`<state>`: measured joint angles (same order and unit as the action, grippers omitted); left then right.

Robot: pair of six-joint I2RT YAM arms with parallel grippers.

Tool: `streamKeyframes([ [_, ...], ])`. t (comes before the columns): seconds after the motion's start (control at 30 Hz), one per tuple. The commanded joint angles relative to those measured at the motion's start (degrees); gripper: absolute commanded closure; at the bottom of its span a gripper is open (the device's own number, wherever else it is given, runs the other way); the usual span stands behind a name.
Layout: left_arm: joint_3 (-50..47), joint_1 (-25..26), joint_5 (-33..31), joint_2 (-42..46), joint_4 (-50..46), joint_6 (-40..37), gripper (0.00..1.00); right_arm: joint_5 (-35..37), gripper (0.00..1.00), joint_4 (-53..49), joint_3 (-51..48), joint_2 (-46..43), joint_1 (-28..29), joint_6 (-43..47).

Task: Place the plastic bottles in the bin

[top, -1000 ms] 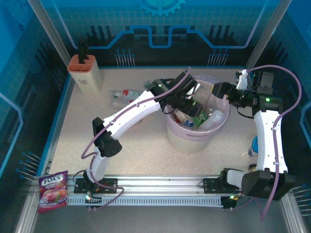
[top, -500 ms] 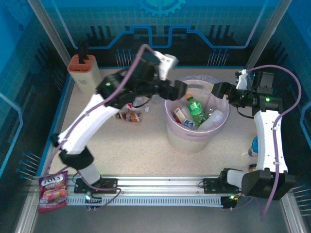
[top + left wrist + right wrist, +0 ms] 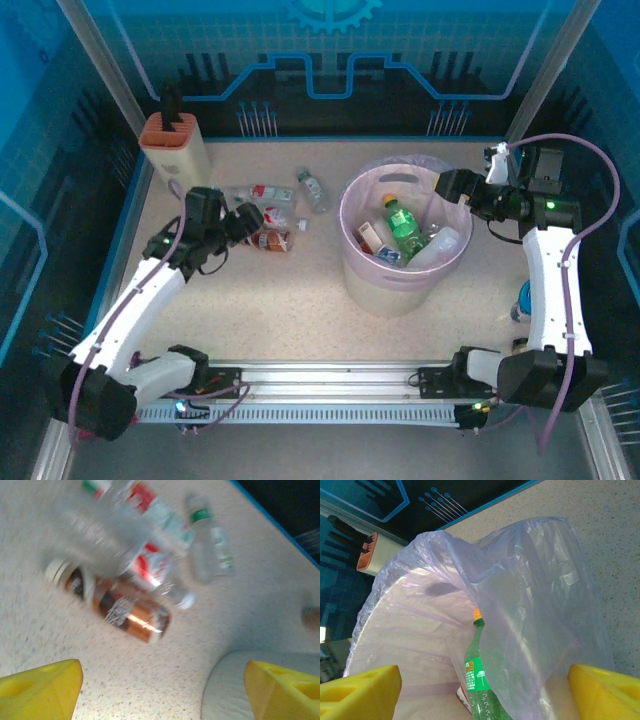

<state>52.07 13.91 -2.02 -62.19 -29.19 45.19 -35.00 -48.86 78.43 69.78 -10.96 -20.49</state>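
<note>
My left gripper needs to turn and move down next, so that its fingers are on both sides of the amber bottle's labelled middle.
The bin (image 3: 352,262), a pale bucket lined with a pink bag (image 3: 535,595), stands right of centre. Inside lie a green bottle (image 3: 404,226) (image 3: 481,680) and several clear ones (image 3: 438,246). Left of it on the table lie an amber bottle (image 3: 271,241) (image 3: 117,607), a red-labelled clear bottle (image 3: 266,193) (image 3: 152,562) and a green-capped clear bottle (image 3: 313,189) (image 3: 210,547). My left gripper (image 3: 250,222) (image 3: 162,692) hovers open just left of the amber bottle, holding nothing. My right gripper (image 3: 448,186) (image 3: 485,695) is open over the bin's right rim, also holding nothing.
A beige-and-orange knife block (image 3: 176,147) (image 3: 368,554) stands at the back left corner. The bin's pale wall (image 3: 240,687) shows at the bottom right of the left wrist view. A small blue object (image 3: 522,298) sits beside the right arm near the table's right edge.
The left arm has swung from over the bin back to the left and down toward the bottles on the table, gripper empty. The right arm has stayed put.
</note>
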Motion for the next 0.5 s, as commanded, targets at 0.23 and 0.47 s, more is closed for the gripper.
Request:
streamKeyframes([
  [0.23, -15.3, -1.4, 5.8, -9.9, 29.2, 27.0, 0.19, -0.7, 0.13, 0.1, 0.2, -0.4, 0.0, 0.5],
  [0.47, -13.8, -0.8, 4.1, -19.5, 32.9, 31.1, 0.19, -0.5, 0.13, 0.0, -0.7, -1.3, 0.2, 0.1],
])
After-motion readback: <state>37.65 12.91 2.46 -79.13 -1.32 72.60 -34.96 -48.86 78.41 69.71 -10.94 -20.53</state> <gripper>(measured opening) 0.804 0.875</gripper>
